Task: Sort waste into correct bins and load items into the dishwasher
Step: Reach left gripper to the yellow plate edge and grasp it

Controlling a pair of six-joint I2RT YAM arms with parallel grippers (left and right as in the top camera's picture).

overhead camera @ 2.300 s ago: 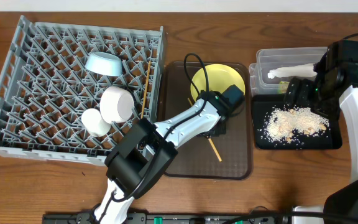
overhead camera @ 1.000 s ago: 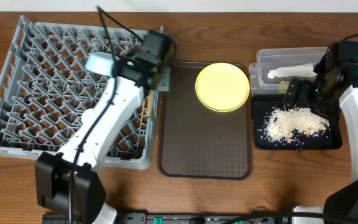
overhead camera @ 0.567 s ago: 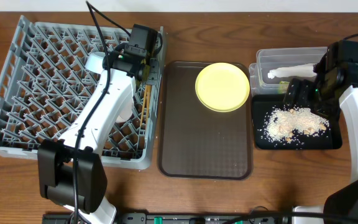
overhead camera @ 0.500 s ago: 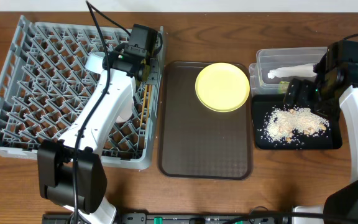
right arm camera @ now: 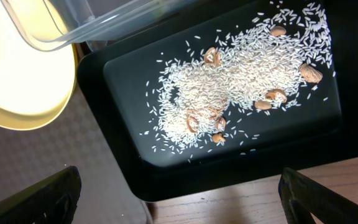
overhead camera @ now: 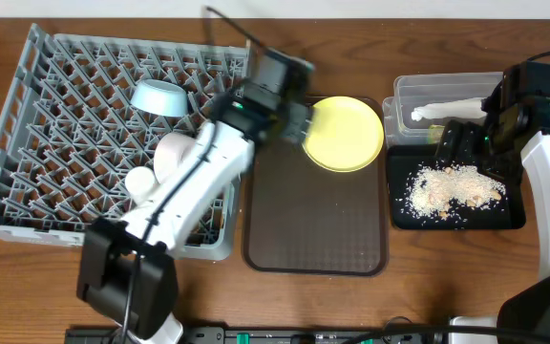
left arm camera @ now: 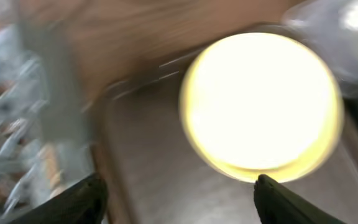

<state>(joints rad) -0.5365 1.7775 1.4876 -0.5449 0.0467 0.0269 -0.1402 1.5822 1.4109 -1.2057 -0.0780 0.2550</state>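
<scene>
I will next bring my left gripper down, back and toward the black tray, onto the yellow plate's near rim, where the empty brown tray leaves room for fingers.
The grey dish rack holds a light blue bowl, a white bowl and a small white cup. A yellow plate lies at the far end of the brown tray. My left gripper is blurred by motion at the plate's left edge, open and empty. The clear tub holds a white napkin. Rice crumbs lie in the black tray. My right gripper hangs open above that tray.
The rack's right wall stands close to the brown tray's left rim. The tub and the black tray sit tight against the brown tray's right side. Bare wooden table runs along the front.
My left gripper has opened and swung right, from the rack's right edge over to the yellow plate. The right arm has not moved.
</scene>
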